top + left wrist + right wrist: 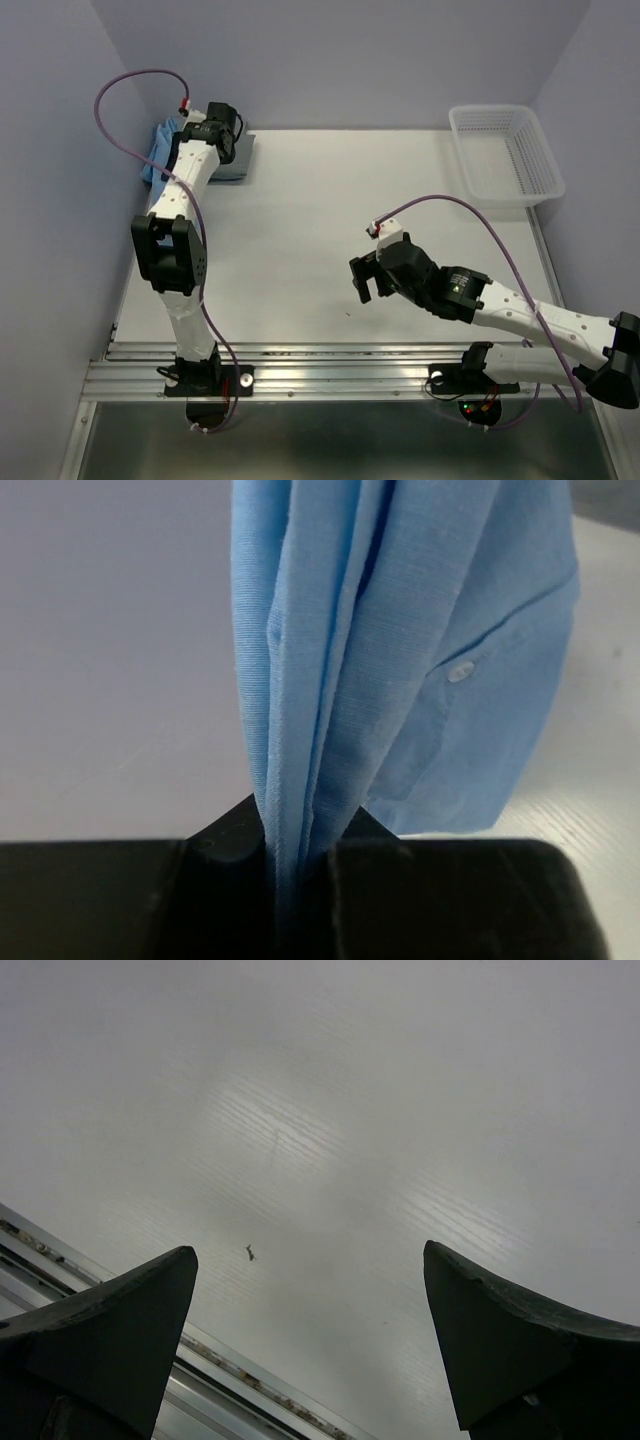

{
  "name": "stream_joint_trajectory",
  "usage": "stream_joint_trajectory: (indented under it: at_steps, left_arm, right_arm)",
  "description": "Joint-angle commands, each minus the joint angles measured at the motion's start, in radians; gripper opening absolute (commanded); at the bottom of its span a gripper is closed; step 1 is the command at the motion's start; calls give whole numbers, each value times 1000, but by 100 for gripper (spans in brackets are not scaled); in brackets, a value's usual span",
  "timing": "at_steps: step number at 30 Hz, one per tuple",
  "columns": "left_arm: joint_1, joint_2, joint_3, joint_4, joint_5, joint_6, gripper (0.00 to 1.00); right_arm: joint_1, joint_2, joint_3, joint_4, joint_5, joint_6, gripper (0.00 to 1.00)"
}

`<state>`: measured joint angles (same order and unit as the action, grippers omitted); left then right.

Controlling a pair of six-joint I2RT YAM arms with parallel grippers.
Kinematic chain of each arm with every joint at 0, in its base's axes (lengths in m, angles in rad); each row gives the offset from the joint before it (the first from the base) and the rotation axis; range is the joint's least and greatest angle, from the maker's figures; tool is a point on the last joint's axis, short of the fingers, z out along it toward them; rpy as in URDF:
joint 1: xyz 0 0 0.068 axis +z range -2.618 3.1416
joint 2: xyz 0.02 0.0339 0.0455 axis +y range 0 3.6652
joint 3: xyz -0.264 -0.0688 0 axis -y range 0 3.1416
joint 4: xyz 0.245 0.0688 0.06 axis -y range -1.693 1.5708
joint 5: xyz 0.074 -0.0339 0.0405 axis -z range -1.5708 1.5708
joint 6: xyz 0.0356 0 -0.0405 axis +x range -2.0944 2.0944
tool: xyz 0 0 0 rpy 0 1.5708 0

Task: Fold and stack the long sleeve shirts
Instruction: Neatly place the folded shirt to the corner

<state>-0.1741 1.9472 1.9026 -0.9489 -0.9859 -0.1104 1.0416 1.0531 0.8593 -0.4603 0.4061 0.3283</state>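
Note:
The left gripper next moves back, down and to the right in the top view to let go, since the bare middle tabletop lies below it on that side.
A light blue shirt with a white button hangs in bunched folds from my left gripper, whose jaws are shut on a pinch of its cloth. From above, that gripper is at the table's far left corner, and the light blue shirt bulges out to the left of the arm. A folded grey-blue shirt lies flat just to the gripper's right. My right gripper hovers over the bare middle of the table, open and holding nothing.
A white mesh basket stands at the far right corner. The purple wall is close behind the left gripper. A metal rail runs along the table's near edge, and a small dark speck marks the tabletop.

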Motion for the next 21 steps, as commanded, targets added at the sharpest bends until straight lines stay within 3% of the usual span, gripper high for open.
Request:
stream_joint_trajectory:
  at_steps: [1, 5, 10, 14, 21]
  left_arm:
    - [24, -36, -19, -10, -82, -4, 0]
    - [13, 42, 36, -92, -91, -98, 0]
    - [-82, 170, 72, -174, -36, -254, 0]
    - [-249, 240, 49, -172, 117, -389, 0]
    - [-407, 393, 174, -166, 332, -500, 0]
  right_arm:
    - [5, -18, -6, -3, 36, -29, 100]
    - [5, -13, -5, -3, 56, -32, 100]
    - [5, -27, -20, -1, 66, -14, 100]
    - [5, -30, -20, -3, 57, -11, 100]
    - [5, -36, -19, -3, 46, -9, 100]
